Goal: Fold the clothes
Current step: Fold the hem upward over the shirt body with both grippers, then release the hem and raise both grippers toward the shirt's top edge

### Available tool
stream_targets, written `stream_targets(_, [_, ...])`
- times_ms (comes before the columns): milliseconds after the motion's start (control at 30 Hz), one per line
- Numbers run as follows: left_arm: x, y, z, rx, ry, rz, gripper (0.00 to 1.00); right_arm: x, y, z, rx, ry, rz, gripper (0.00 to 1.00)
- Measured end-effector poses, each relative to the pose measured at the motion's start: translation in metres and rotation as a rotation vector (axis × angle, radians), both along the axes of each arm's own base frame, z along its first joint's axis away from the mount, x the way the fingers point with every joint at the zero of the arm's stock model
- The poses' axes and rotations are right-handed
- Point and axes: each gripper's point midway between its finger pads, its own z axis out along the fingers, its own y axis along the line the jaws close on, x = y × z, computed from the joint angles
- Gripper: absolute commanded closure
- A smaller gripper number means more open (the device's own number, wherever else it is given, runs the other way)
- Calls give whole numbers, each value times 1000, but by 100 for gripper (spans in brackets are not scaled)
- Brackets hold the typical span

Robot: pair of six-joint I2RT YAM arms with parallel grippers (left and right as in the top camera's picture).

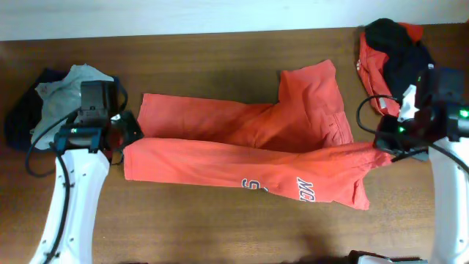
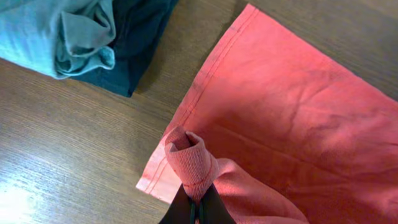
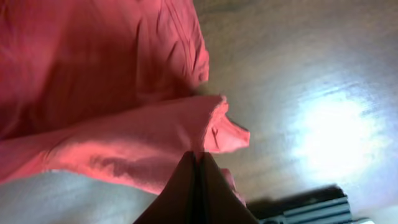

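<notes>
I will next use my left gripper to lower the pinched corner onto the layer just inside its stitched hem (image 1: 148, 132) (image 2: 204, 119) and let go of the corner, because the spread shirt lies flat below it.
A red-orange shirt lies spread across the table, with white lettering on the near side. My left gripper (image 1: 126, 136) is shut on a corner of the shirt at the left; the left wrist view shows the bunched corner (image 2: 189, 163) pinched between my fingers (image 2: 196, 208). My right gripper (image 1: 382, 150) is shut on the shirt's edge at the right end; the right wrist view shows that fabric edge (image 3: 214, 127) held in my fingers (image 3: 198, 163), a little above the table.
A pile of grey and dark navy clothes (image 1: 51, 99) lies at the far left, also seen in the left wrist view (image 2: 87, 37). A pile of red and black clothes (image 1: 392, 51) lies at the back right. Brown wooden table (image 1: 205, 220) in front.
</notes>
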Motion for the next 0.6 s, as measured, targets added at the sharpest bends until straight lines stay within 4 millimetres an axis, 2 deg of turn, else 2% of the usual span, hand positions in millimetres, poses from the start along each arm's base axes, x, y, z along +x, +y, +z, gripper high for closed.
stream_targets(167, [8,1,-25,1,62,1,100,14,-1,-17,14,0,5,96])
stream_targets(300, [15,1,-45,0,101,1,100,24,-1,-23,22,-8,9,96])
stream_targets(433, [22,1,-59,0,119,1,100,31,-2,-32,30,7,11,96])
stream_targets(600, [26,1,-75,-1,146,1,100,35,-3,-53,45,72,17,96])
